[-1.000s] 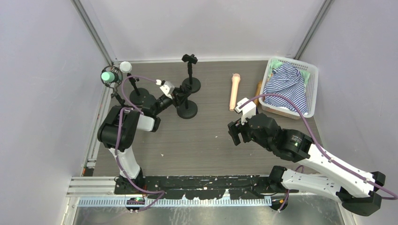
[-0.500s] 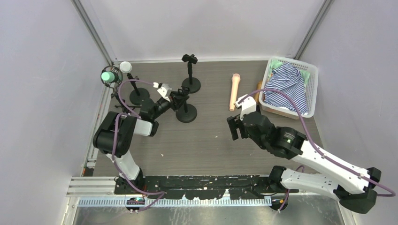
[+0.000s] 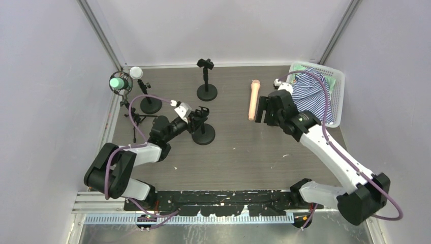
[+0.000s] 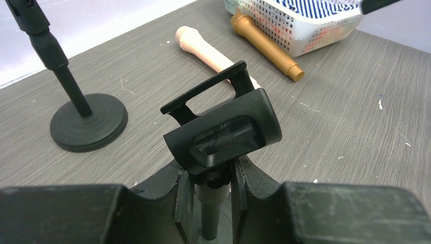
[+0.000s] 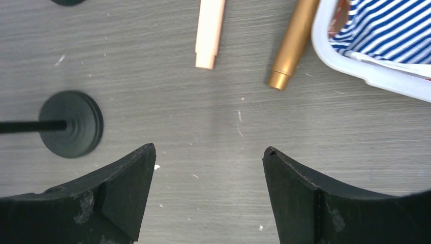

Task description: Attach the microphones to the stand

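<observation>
My right gripper moves outward and down onto the peach-pink microphone's handle (image 3: 254,92) beside its head next, because the clip on the held stand is empty.
My left gripper (image 3: 196,118) is shut on the post of a black stand (image 3: 204,134), just under its empty clip (image 4: 223,129); in the left wrist view the gripper (image 4: 209,175) has its fingers pressed to the post. The peach-pink microphone (image 3: 253,99) lies flat on the table. The golden-brown microphone (image 5: 294,46) lies beside the basket, hidden by my right arm in the top view. My right gripper (image 3: 261,110) is open and empty, hovering just near of both (image 5: 208,150). The white microphone (image 3: 135,72) and the mint green microphone (image 3: 117,82) sit on stands at far left.
A second empty stand (image 3: 207,91) stands at the back middle. A white basket (image 3: 336,76) with striped cloth sits at far right. The white microphone's stand base (image 3: 150,105) and a tripod stand are close to the left wall.
My right arm has swung far and right, ending just near of the peach-pink and golden-brown microphones. My left arm has drawn the held stand a little nearer.
</observation>
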Robot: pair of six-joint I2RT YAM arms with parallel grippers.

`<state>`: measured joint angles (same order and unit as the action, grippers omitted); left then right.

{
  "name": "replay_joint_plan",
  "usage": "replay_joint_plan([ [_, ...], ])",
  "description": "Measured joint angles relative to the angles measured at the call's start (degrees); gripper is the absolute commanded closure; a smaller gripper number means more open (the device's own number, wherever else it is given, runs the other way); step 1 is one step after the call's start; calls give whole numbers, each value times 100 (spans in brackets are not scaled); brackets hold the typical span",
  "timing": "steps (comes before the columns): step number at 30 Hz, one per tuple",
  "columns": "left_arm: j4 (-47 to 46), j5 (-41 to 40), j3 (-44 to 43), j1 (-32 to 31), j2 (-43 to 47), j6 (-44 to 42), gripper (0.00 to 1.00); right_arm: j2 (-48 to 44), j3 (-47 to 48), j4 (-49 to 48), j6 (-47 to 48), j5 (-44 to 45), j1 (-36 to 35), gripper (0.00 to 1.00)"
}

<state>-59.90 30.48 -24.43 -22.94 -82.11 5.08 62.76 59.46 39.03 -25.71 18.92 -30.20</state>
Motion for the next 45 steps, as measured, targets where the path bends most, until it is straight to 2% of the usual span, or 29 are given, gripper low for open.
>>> replay_joint_plan([
  [8, 466, -428, 136, -42, 424, 70, 100, 1530, 748, -380, -474, -837, 807, 18],
  [16, 1091, -986, 234, -42, 968, 321, 100, 2667, 1488, -564, -575, -1054, 1198, 19],
  [23, 1150, -1386, 407, -42, 1235, 555, 100, 3412, 1967, -608, -570, -1134, 1351, 20],
  [35, 1134, -1443, 415, -42, 1235, 686, 100, 4798, 2931, -555, -413, -1180, 1685, 21],
  [45, 1134, -1257, 466, -42, 1287, 647, 100, 6070, 4319, -197, -238, -1047, 1757, 23],
])
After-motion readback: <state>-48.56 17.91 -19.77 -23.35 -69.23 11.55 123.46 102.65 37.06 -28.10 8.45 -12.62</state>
